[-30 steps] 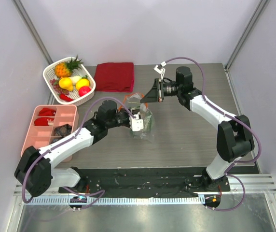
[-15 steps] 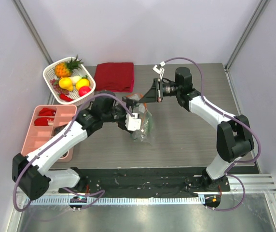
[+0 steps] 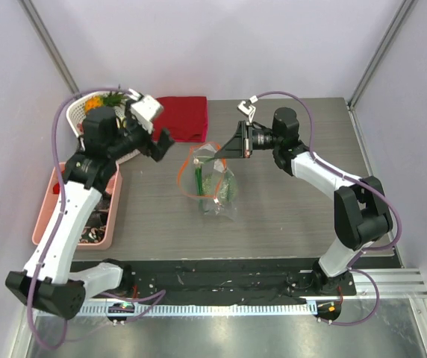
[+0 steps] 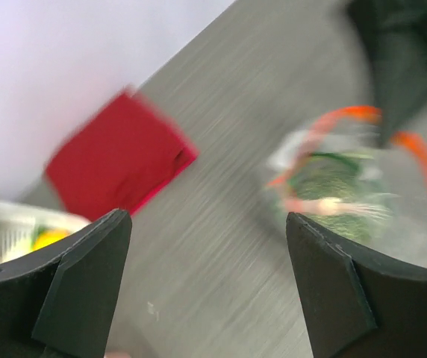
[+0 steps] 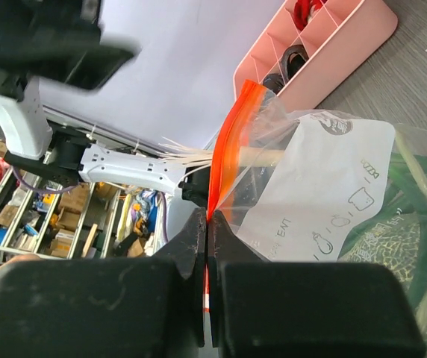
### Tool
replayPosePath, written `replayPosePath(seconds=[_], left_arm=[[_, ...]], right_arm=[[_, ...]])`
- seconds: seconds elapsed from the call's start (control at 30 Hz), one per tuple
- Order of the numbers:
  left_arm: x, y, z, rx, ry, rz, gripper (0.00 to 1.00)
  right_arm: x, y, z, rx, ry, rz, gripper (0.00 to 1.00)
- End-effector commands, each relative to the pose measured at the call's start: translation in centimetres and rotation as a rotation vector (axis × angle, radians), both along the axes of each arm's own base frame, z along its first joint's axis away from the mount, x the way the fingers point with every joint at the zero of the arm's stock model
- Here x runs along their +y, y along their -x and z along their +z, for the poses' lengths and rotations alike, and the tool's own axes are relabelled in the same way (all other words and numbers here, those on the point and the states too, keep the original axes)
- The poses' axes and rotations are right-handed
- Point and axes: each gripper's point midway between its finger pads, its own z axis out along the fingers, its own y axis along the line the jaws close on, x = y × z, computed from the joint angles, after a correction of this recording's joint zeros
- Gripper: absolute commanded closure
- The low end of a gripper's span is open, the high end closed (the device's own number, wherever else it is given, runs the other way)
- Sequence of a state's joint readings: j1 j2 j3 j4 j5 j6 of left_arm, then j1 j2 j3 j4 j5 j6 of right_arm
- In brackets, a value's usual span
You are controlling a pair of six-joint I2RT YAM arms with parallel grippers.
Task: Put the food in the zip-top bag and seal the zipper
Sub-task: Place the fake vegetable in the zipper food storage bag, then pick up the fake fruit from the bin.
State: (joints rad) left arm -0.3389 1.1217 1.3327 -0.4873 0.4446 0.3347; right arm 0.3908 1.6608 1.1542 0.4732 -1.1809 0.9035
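I will next move my left gripper to the left in the top view and down into the white fruit basket [image 3: 86,110], because its fingers are empty and the bag [image 3: 215,188] is standing open.
The zip-top bag [image 3: 215,188] lies at mid-table, its mouth held open in an orange-red ring. My right gripper [image 3: 225,154] is shut on the zipper [image 5: 232,142] at the far rim. Inside the bag are a green onion [image 3: 198,177] and a green netted melon [image 5: 393,242]. My left gripper [image 3: 154,138] hangs open and empty above the table, up and left of the bag, between the basket and the red cloth. In the left wrist view, the bag [image 4: 340,183] sits to the right beyond the open gripper [image 4: 207,220].
A white basket [image 3: 75,113] of toy fruit stands at the back left, largely hidden by my left arm. A folded red cloth [image 3: 180,118] lies beside it. A pink divided tray [image 3: 86,216] sits along the left edge.
My left gripper opened at the bag's mouth, then pulled away up and to the left toward the basket. The green onion stayed in the bag. The right gripper has kept its hold.
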Motion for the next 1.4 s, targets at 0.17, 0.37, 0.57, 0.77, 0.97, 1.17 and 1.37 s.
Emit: replayPosePath(seconds=[0.17, 0.37, 0.57, 0.77, 0.97, 1.17, 1.37], left_arm=[[17.9, -12.0, -5.0, 0.323, 0.114, 0.830, 0.13], [27.8, -17.8, -9.8, 0.461, 0.173, 1.191, 0.11], [30.9, -22.2, -14.0, 0.446, 0.155, 1.265, 0.07], [31.3, -25.3, -17.9, 0.488, 0.186, 1.287, 0.04], [32.1, -27.5, -19.7, 0.465, 0.199, 1.316, 0.08], [32.6, -29.0, -21.7, 0.475, 0.192, 1.333, 0.10], [32.6, -28.6, -21.9, 0.488, 0.182, 1.333, 0.11]], right_arm=[[0.3, -0.1, 1.2, -0.037, -0.043, 0.007, 0.99], [0.4, -1.0, 0.5, -0.047, -0.006, -0.027, 0.99], [0.4, -1.5, -0.6, -0.042, 0.059, -0.049, 0.99], [0.2, -2.1, -1.6, -0.035, 0.107, -0.070, 0.99], [0.2, -2.1, -2.1, -0.035, 0.126, -0.072, 0.99], [0.2, -2.5, -2.3, -0.031, 0.133, -0.073, 0.99], [0.2, -2.6, -2.4, -0.040, 0.146, -0.080, 0.99]])
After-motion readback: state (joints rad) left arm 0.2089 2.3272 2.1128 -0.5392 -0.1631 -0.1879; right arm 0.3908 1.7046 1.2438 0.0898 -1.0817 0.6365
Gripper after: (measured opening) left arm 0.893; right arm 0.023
